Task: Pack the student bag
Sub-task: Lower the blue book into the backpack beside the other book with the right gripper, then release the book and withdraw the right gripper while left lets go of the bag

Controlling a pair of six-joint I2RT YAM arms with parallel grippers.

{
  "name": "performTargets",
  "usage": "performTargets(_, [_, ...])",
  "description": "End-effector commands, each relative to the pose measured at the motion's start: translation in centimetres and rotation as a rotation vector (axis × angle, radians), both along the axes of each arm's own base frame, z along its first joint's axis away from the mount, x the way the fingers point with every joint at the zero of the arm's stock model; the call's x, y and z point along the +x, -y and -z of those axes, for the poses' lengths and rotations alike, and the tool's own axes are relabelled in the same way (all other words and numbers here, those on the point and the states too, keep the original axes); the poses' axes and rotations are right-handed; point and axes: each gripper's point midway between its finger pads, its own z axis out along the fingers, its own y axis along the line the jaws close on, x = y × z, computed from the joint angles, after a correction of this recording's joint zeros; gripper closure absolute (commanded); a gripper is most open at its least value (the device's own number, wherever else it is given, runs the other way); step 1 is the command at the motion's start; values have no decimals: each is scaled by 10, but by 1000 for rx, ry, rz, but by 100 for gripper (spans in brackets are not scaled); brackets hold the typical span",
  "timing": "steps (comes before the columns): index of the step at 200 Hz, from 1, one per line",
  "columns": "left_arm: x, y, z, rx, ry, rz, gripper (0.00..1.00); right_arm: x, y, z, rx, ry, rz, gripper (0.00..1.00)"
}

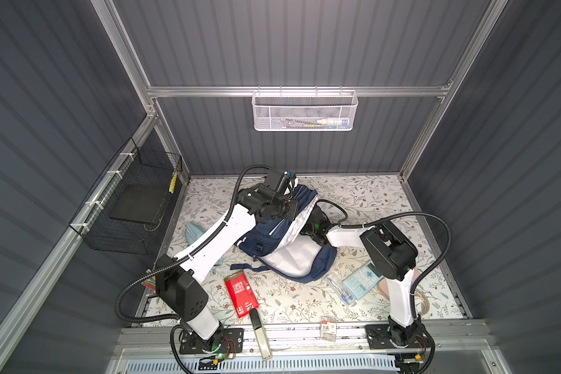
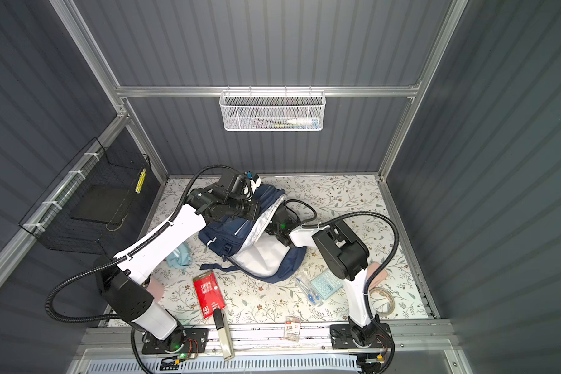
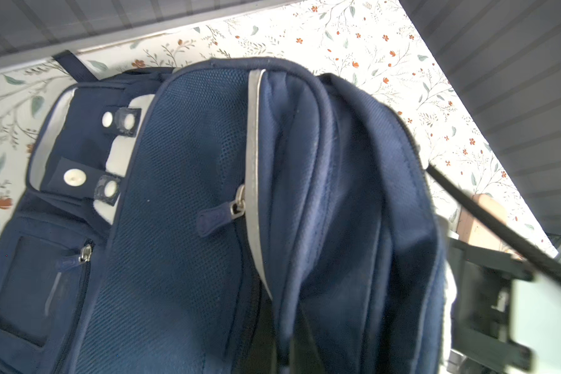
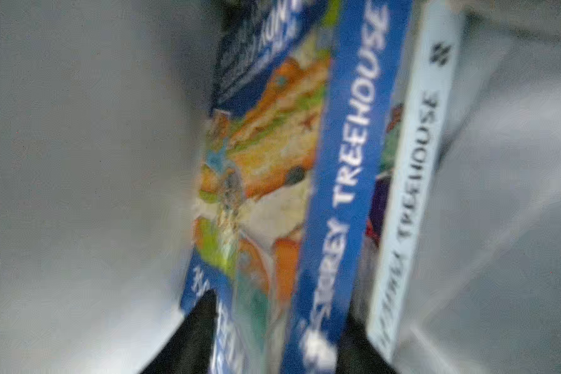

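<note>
The books are already standing inside the bag, so my left gripper will next bring the bag's upper rim fabric down over the white-lined opening (image 1: 295, 254) and let go of it.
The navy student bag (image 1: 272, 233) (image 2: 227, 233) lies on the flowered table with its main opening pulled up and its white lining showing. My left gripper (image 1: 289, 207) (image 2: 251, 210) (image 3: 285, 349) is shut on the bag's upper rim fabric (image 3: 191, 162) and holds it raised. My right arm reaches into the opening from the right, so its gripper is hidden in both top views. In the right wrist view, the right gripper (image 4: 280, 323) is inside the bag, its fingers apart on either side of a blue "Treehouse" book (image 4: 347, 162). A white book (image 4: 415, 162) stands beside it.
On the table in front of the bag lie a red packet (image 1: 240, 293), a black-and-beige bar (image 1: 259, 333), a small card packet (image 1: 327, 328), a clear pen pouch (image 1: 339, 288) and a calculator (image 1: 363, 280). A light-blue pouch (image 1: 195, 231) lies left. A black wire basket (image 1: 133, 200) hangs on the left wall.
</note>
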Motion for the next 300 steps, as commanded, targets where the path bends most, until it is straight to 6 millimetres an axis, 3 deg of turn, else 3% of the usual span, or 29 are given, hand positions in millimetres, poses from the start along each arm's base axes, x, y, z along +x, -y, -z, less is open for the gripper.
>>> performTargets(1, [5, 14, -30, -116, 84, 14, 100, -6, 21, -21, -30, 44, -5, 38])
performTargets(13, [7, 16, -20, -115, 70, 6, 100, -19, 33, -24, -49, 33, -11, 36])
performTargets(65, [18, 27, 36, -134, -2, -38, 100, -96, 105, 12, -145, -69, 43, 36])
performTargets(102, [24, 31, 66, -99, -27, -60, 100, -141, 154, -6, -250, -16, 86, 36])
performTargets(110, [24, 32, 70, -81, -23, -59, 89, -149, 160, -14, -270, 1, 85, 36])
performTargets(120, [24, 34, 70, -85, -22, -64, 62, -160, 163, -25, -281, 34, 69, 35])
performTargets(127, [24, 36, 64, -106, -15, -60, 50, -168, 163, -28, -290, 39, 49, 33])
performTargets(135, [18, 33, 72, -108, -34, -60, 46, -176, 162, -29, -292, 33, 17, 32])
performTargets(150, [16, 30, 58, -129, -14, -66, 36, -192, 152, -27, -274, 19, -60, 32])
performTargets(166, [12, 21, 41, -141, 10, -79, 17, -205, 140, -25, -297, 22, -111, 32])
performTargets(182, [5, 9, 28, -169, 19, -100, 1, -210, 120, -24, -317, 40, -154, 31])
performTargets(216, [-10, -39, 10, -267, 9, -204, 0, -210, 59, -7, -307, 23, -268, 32])
performTargets(238, [-19, -79, 23, -299, -18, -306, 0, -202, 40, 14, -358, -16, -283, 33])
performTargets(248, [-25, -94, 35, -297, -29, -355, 0, -193, 40, 24, -314, -63, -272, 36])
performTargets(265, [-37, -107, 54, -301, -61, -395, 0, -175, 60, 36, -194, -142, -204, 43])
performTargets(285, [-49, -110, 73, -284, -105, -390, 0, -159, 93, 44, -258, -159, -136, 49])
performTargets(300, [-53, -113, 92, -280, -133, -413, 0, -150, 107, 44, -298, -154, -126, 50])
